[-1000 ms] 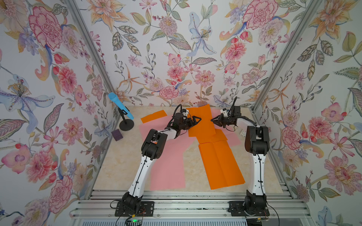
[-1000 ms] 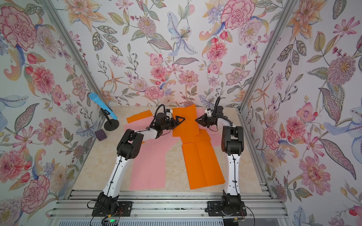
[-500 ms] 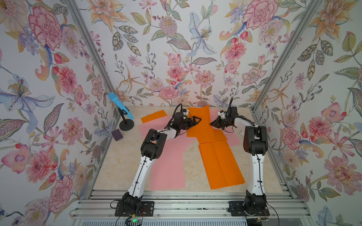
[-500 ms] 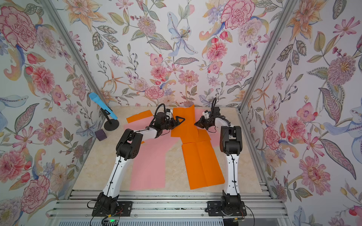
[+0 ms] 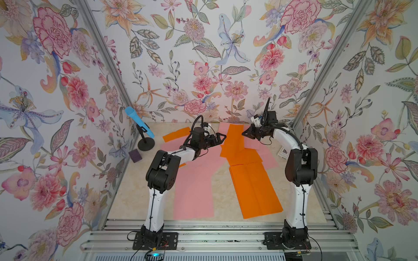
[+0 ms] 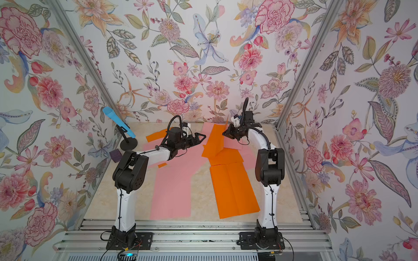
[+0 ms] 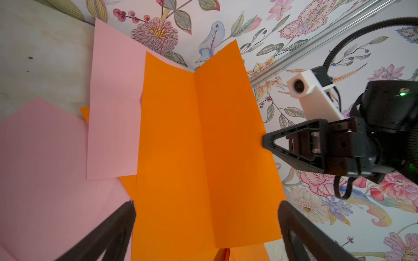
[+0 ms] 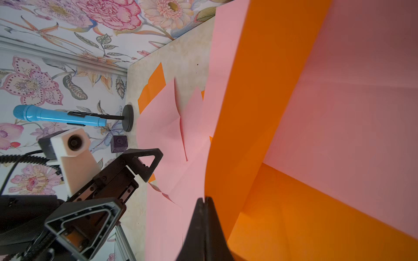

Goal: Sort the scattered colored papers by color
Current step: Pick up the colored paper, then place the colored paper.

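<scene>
I will next move my right gripper back and down over the large orange sheet point(image 5: 260, 185) and let go of the paper's edge, because that matching sheet is below my gripper and back.
Orange and pink colored papers lie overlapping on the table. My right gripper point(image 5: 243, 133) point(image 8: 204, 200) is shut on the right edge of a creased orange paper point(image 5: 233, 140) point(image 7: 192, 146) at the back middle, and that side stands raised. My left gripper point(image 5: 222, 138) point(image 7: 207, 203) hangs open at the same sheet's left side, gripping nothing. A large orange sheet point(image 5: 255, 187) lies front right and a long pink sheet point(image 5: 194, 187) front middle. A small orange sheet point(image 5: 176, 136) is back left. More pink paper point(image 5: 267, 156) lies under the orange ones.
A blue microphone point(image 5: 139, 122) on a black stand is at the back left, with a small purple block point(image 5: 135, 155) beside it. A white printed card point(image 5: 282, 151) lies by the right arm. Flowered walls close three sides.
My right gripper has closed on the orange paper's edge and moved up, raising that side. The left arm has risen and moved left.
</scene>
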Controlling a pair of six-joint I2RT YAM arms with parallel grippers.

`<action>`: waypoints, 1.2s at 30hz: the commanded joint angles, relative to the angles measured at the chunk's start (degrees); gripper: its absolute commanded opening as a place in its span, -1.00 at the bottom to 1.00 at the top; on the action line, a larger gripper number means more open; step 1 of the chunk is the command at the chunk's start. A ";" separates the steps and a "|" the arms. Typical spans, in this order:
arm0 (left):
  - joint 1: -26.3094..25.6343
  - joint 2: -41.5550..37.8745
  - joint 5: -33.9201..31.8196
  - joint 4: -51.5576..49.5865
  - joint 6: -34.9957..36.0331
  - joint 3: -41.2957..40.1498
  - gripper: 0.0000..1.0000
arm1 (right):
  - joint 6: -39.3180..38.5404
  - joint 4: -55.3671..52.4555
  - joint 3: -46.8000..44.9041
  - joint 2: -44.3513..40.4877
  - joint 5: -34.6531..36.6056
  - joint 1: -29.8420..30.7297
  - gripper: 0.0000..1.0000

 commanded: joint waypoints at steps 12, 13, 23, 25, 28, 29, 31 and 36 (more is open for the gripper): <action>2.22 -7.23 2.33 11.57 -1.00 -14.42 0.99 | -7.94 -16.91 -26.40 -32.95 4.76 4.15 -1.00; 2.29 -7.16 2.63 12.43 -1.29 -14.91 1.00 | -7.48 -17.80 -29.30 -35.57 5.48 3.13 -1.00; 1.81 -5.76 5.98 21.08 -6.55 -17.49 0.99 | -9.77 -28.48 -46.06 -47.17 14.99 -5.67 -1.00; 1.33 -6.28 6.19 21.20 -6.36 -17.86 0.99 | -10.02 -28.79 -47.53 -46.29 18.68 -4.85 -1.00; 0.76 -7.50 6.65 20.97 -5.82 -18.77 0.99 | -10.23 -28.82 -47.80 -43.71 20.50 -2.79 -1.00; 0.70 -7.67 6.65 20.98 -5.81 -19.08 0.99 | -10.43 -28.89 -47.53 -42.79 20.00 -2.26 -1.00; 0.37 -8.27 6.90 21.52 -6.06 -19.97 0.99 | -10.57 -28.96 -47.25 -41.19 22.18 -0.41 -1.00; -1.38 -9.35 7.13 22.59 -6.57 -22.56 0.99 | -10.01 -30.18 -47.02 -37.81 31.17 2.95 -0.99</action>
